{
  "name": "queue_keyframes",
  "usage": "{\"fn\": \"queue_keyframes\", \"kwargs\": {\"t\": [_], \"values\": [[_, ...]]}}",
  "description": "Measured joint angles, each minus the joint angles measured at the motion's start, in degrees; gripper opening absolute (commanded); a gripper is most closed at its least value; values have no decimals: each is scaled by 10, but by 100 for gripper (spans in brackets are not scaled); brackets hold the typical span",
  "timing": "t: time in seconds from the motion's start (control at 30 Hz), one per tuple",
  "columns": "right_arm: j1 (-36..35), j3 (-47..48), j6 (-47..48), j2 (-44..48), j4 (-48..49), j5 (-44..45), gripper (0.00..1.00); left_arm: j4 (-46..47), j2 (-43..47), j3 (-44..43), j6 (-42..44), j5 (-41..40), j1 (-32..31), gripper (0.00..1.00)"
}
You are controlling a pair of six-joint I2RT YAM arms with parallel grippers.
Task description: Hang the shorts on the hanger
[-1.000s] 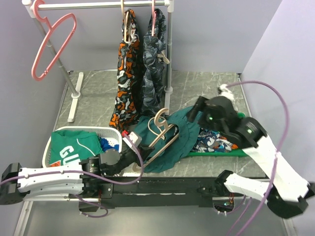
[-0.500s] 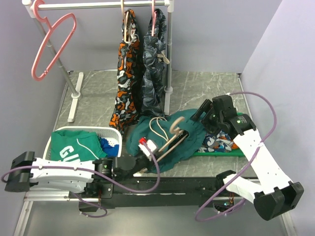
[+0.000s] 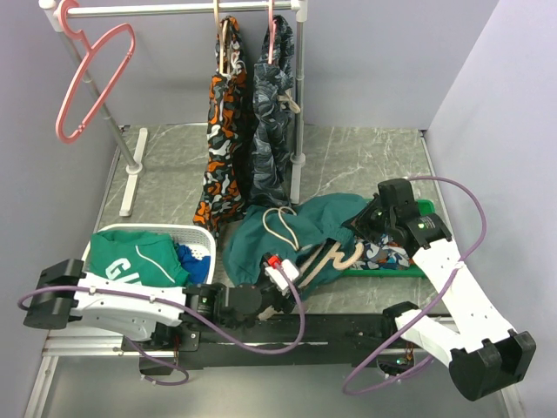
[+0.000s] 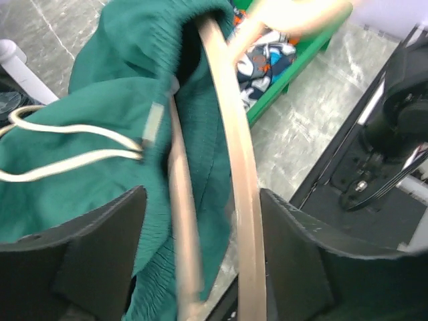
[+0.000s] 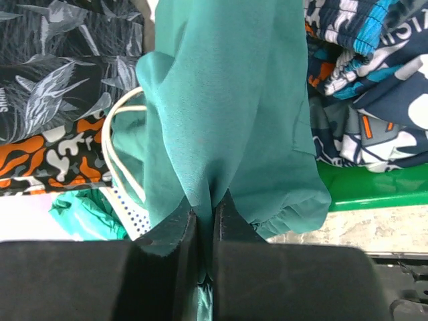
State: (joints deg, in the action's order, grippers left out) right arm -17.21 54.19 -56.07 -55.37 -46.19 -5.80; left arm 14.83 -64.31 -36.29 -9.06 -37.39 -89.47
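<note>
The shorts' basket-side end lies below my left gripper, to the left in the top view, so I will move the gripper off the hanger's bars and down onto that end next.
The dark teal shorts (image 3: pixel 305 231) lie bunched at the table's front middle, their white drawstring looped on top. The tan hanger (image 3: pixel 341 253) lies across their near right part. In the left wrist view two bars of the hanger (image 4: pixel 239 167) run between my left gripper's (image 4: pixel 204 257) wide-apart fingers (image 4: pixel 100 254), over the shorts (image 4: pixel 100 134). That gripper is open and grips neither bar. My right gripper (image 5: pixel 204 214) is shut on a fold of the shorts (image 5: pixel 227 100). From above, the right gripper (image 3: pixel 355 228) sits at the shorts' right edge.
A white basket (image 3: pixel 87 261) at front left holds a bright green lettered garment. Orange camouflage shorts (image 3: pixel 226 139) and grey camouflage shorts (image 3: pixel 271 113) hang from the rack, with a pink hanger (image 3: pixel 91 83) at its left end. A green tray (image 3: pixel 418 266) holds patterned clothes.
My left gripper has opened and let go of the hanger, which now lies lower on the shorts. My right gripper has closed on the shorts' fabric. The left arm has shifted right.
</note>
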Motion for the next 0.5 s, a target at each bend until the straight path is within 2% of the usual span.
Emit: {"fn": "queue_keyframes", "kwargs": {"t": [0.07, 0.2, 0.37, 0.5], "values": [[0, 0, 0, 0, -4, 2, 0, -9, 11, -1, -17, -1, 0, 78], [0, 0, 7, 0, -16, 14, 0, -73, 70, -19, -84, -30, 0, 76], [0, 4, 1, 0, -50, 31, 0, -228, 145, -79, -231, -80, 8, 76], [1, 26, -1, -6, -77, 31, 0, -348, 134, -104, -344, -77, 31, 78]]}}
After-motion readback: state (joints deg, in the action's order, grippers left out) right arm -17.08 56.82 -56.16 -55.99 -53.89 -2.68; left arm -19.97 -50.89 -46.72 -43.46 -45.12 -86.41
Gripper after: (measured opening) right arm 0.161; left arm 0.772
